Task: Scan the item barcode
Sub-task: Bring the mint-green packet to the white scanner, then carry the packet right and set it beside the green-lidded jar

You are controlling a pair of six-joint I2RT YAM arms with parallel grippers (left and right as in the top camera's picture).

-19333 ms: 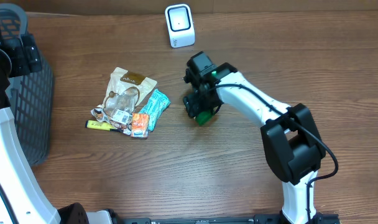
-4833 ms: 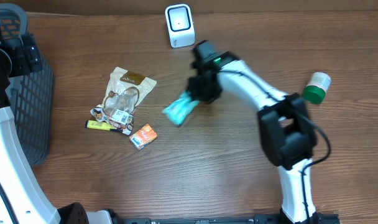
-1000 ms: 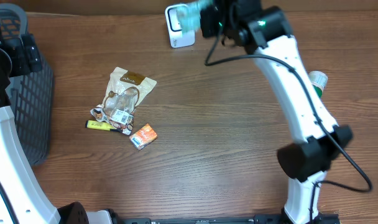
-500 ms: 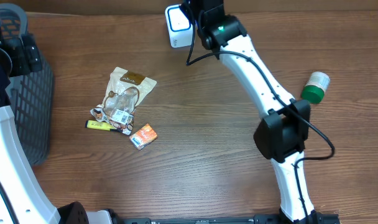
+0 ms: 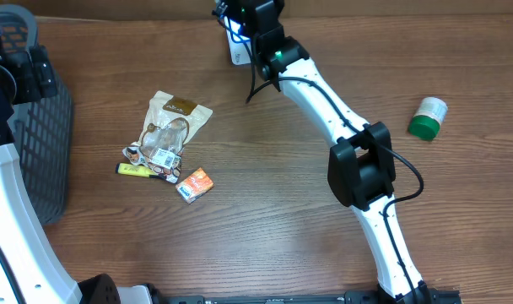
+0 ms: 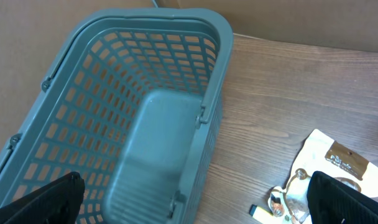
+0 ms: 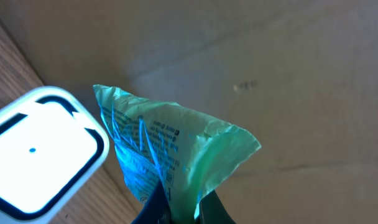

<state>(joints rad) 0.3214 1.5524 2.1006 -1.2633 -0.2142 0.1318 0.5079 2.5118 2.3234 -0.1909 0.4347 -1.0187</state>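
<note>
The bare tabletop (image 5: 391, 103) beside the bottle lies to my right gripper's right in the overhead view, so my right gripper should move across and down and release the packet there.
My right gripper (image 7: 179, 204) is shut on the lower edge of a teal-green snack packet (image 7: 170, 146), which stands crumpled and upright with printed text on its blue side. The white barcode scanner (image 7: 36, 149) with a dark-rimmed window lies just left of and below the packet. From overhead, the right gripper (image 5: 240, 13) hangs at the table's far edge right over the scanner (image 5: 239, 53), hiding most of it. My left gripper (image 6: 195, 205) is open above the grey basket (image 6: 145, 124), holding nothing.
A pile of items lies mid-left: a beige pouch (image 5: 174, 122), a yellow stick (image 5: 134, 170) and an orange packet (image 5: 194, 183). A green-capped bottle (image 5: 428, 116) lies at the right. The basket (image 5: 37, 143) stands at the left edge. A cardboard wall (image 7: 270, 62) backs the table.
The right arm has swung left along the far edge, carrying the teal packet from right of the scanner to directly over it. The left arm has not moved.
</note>
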